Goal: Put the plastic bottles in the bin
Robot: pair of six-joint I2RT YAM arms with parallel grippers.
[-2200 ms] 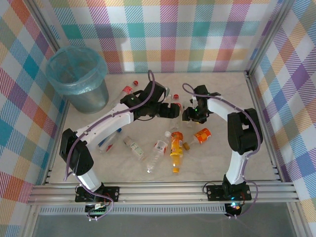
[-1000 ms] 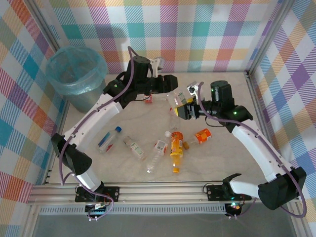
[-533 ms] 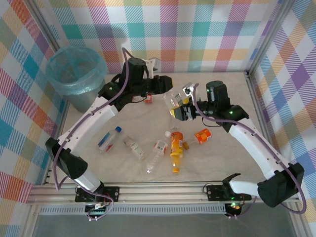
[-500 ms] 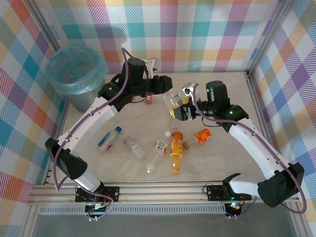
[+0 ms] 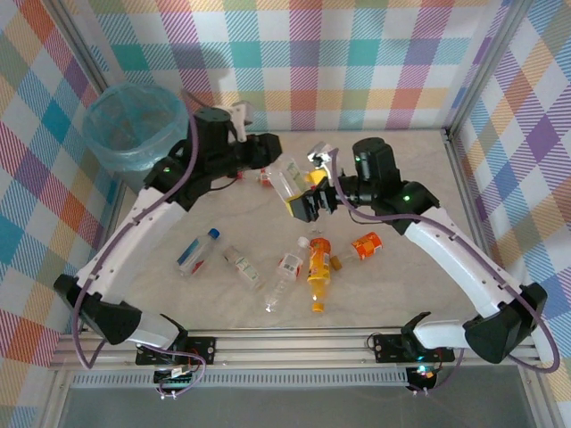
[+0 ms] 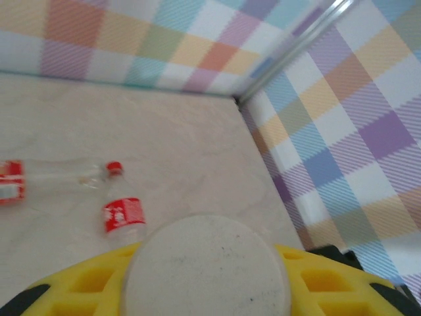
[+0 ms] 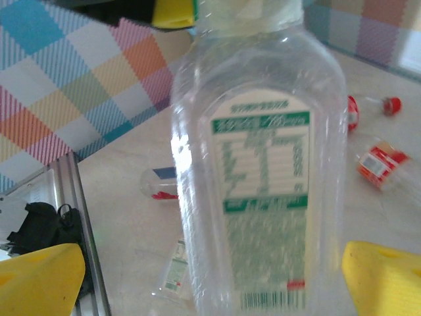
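Observation:
My left gripper alone is holding the bottle by its white cap end, so it will swing across the table and over the blue-lined bin (image 5: 134, 125) to release the bottle there.
A clear plastic bottle (image 5: 290, 183) with a white cap and a green-printed label hangs above the table between both arms. My left gripper (image 5: 273, 160) is shut on its cap end; the white cap (image 6: 207, 263) sits between the yellow fingers (image 6: 79, 289). My right gripper (image 5: 308, 203) stands open around the bottle's body (image 7: 263, 197), with its yellow fingertips (image 7: 39, 276) wide apart and off the bottle. The grey bin (image 5: 134, 129) with its blue liner stands at the back left, to the left of my left gripper. Several more bottles lie on the table, among them an orange one (image 5: 318, 272).
On the table lie a blue-capped bottle (image 5: 196, 252), two clear ones (image 5: 243, 266) (image 5: 284, 278), a small orange one (image 5: 366, 243) and a red-labelled one (image 5: 265, 176). Checked walls close off the back and both sides. A metal rail (image 5: 294, 343) runs along the near edge.
My right gripper has opened and let go of the clear bottle. Both arms have shifted left, and the left gripper carries the bottle closer to the bin.

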